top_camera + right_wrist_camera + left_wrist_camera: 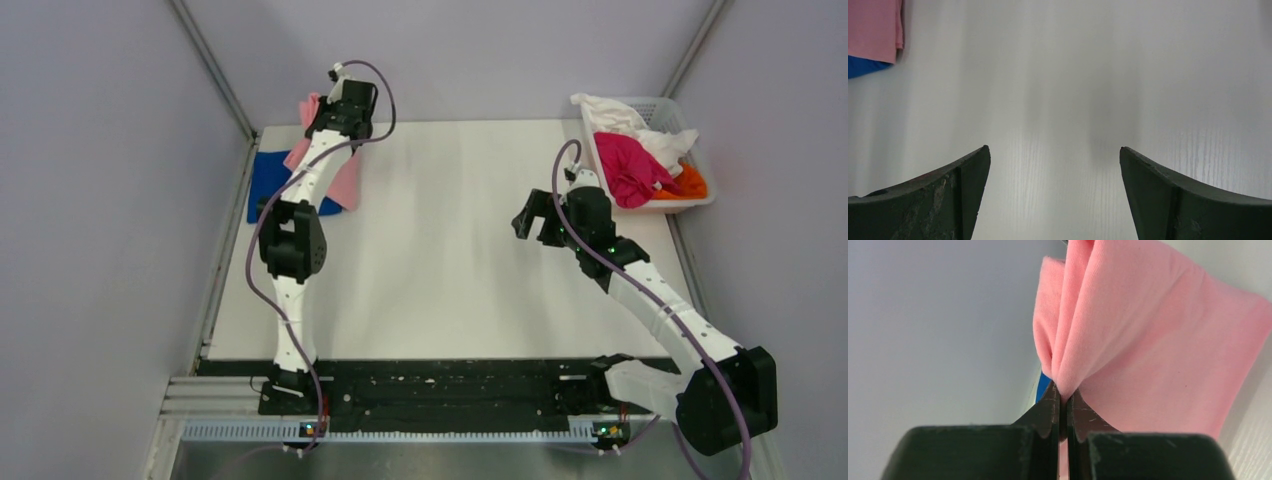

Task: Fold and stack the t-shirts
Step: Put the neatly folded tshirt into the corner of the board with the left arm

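I should next move my left gripper to the left in the top view and down over the blue shirt's edge by the wall point(264, 170) point(1043, 386), because that edge is uncovered.
My left gripper point(318, 108) is at the table's far left corner, shut on a pinch of the light pink t-shirt point(345, 180); in the left wrist view the gripper point(1064, 392) bunches the pink shirt point(1158, 340), which hangs from it. The royal blue t-shirt point(266, 180) lies folded under the pink one, and a sliver of it shows in the left wrist view point(1043, 385). My right gripper point(533, 215) is open and empty above the bare table, right of centre; in its wrist view point(1053, 152) the pink shirt point(873, 27) and blue shirt point(863, 66) sit far off.
A white slotted basket point(660, 108) at the back right holds magenta point(625, 165), white point(640, 125) and orange point(690, 185) shirts. Grey walls stand close on the left, right and back. The white table point(450, 260) spreads between the arms.
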You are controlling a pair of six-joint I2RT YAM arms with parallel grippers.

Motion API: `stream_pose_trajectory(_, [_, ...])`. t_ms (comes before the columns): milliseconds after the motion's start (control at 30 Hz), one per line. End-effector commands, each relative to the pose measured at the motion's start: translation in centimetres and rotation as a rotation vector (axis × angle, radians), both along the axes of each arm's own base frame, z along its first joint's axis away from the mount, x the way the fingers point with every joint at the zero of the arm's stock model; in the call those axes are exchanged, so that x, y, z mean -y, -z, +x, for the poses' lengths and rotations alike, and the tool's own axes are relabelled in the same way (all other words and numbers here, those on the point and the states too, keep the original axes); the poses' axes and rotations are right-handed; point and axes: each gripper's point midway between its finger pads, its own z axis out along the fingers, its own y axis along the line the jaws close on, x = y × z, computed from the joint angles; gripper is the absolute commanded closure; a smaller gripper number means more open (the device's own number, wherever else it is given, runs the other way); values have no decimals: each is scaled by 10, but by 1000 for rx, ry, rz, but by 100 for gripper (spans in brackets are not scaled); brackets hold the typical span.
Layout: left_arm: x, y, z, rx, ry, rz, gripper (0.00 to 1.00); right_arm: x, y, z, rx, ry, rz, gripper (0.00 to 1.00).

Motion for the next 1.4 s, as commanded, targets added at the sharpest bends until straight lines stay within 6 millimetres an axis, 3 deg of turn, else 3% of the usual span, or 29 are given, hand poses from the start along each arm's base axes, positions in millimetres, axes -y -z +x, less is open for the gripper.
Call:
stream_pose_trajectory(0, [-21,-85,-11,200,-52,-13,100,5,-6,1,22,14,-12,1])
stream_pose_trajectory(233, [-38,-76,-11,195,-44,-81,100,7,-4,2,20,27,-21,1])
stream_pose_trajectory(467, [-59,-30,1,135,-28,-123,100,10,1,4,5,38,-38,1])
stream_pose_trajectory(700, [-96,12,15,99,-86,-122,100,16,9,6,-16,69,-67,1])
stream_pose_trajectory(833, [-106,28,20,86,-114,-116,100,18,16,8,-32,81,-82,1])
stream_pose_trajectory(867, [-118,33,19,82,-133,-119,100,19,16,8,-33,85,-86,1])
stream_pose_trajectory(967, [-130,43,19,79,-154,-127,100,21,18,10,-37,103,-92,1])
stream_pose_trajectory(1100, [-140,46,21,101,-184,-131,100,23,19,12,-37,113,-100,1])
stream_pose_trajectory(1167, [-143,46,21,102,-194,-124,94,24,20,13,-37,117,-103,1])
stream_pose_trajectory(1200, [-144,45,21,105,-197,-120,84,24,19,13,-35,119,-103,1])
stream_pose_trajectory(1233, [-144,43,21,106,-197,-117,67,24,19,12,-35,118,-104,1])
stream_pose_trajectory(1333, [-147,32,18,124,-215,-101,59,25,18,12,-31,121,-103,1])
stream_pose_trajectory(1367, [-149,26,16,137,-232,-96,52,25,18,12,-30,120,-100,1])
